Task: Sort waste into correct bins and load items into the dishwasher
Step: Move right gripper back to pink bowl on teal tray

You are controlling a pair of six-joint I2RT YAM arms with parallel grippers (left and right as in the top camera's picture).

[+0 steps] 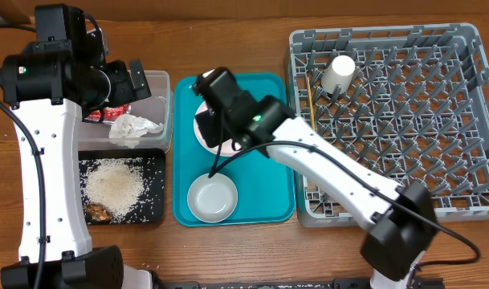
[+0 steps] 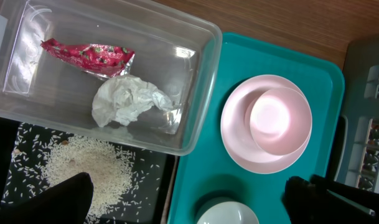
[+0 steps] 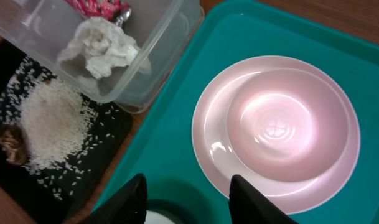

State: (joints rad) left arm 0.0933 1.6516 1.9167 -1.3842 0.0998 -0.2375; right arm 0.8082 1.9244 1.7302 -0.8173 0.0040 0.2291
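My right gripper should go down toward the plate point(image 3: 208, 134) next, open fingers around the pinkish bowl's rim on the side facing the tub point(image 2: 195, 81), since that bowl is on top.
A pinkish bowl point(image 3: 287, 123) sits inside the pale pink plate point(image 3: 208, 134) on a teal tray point(image 1: 268, 193). My right gripper point(image 3: 189, 202) hovers just in front of the plate, open, with nothing between its fingers. Below it shows the rim of the small grey-white bowl point(image 1: 212, 197). The clear tub point(image 2: 195, 81) holds the red wrapper point(image 2: 89, 55) and the white napkin point(image 2: 124, 99). Rice point(image 1: 114, 183) and brown scraps point(image 3: 9, 142) lie on the black tray point(image 1: 152, 164). My left gripper point(image 2: 195, 202) hangs wide open and empty, high above the tub's edge. A white cup point(image 1: 339, 74) stands in the grey rack point(image 1: 469, 120).
Thin wooden sticks point(image 1: 310, 90) lie along the rack's left side. The right arm point(image 1: 332, 168) stretches across the tray's right edge and the rack's near left corner. The left arm's white link point(image 1: 47, 177) stands beside the black tray.
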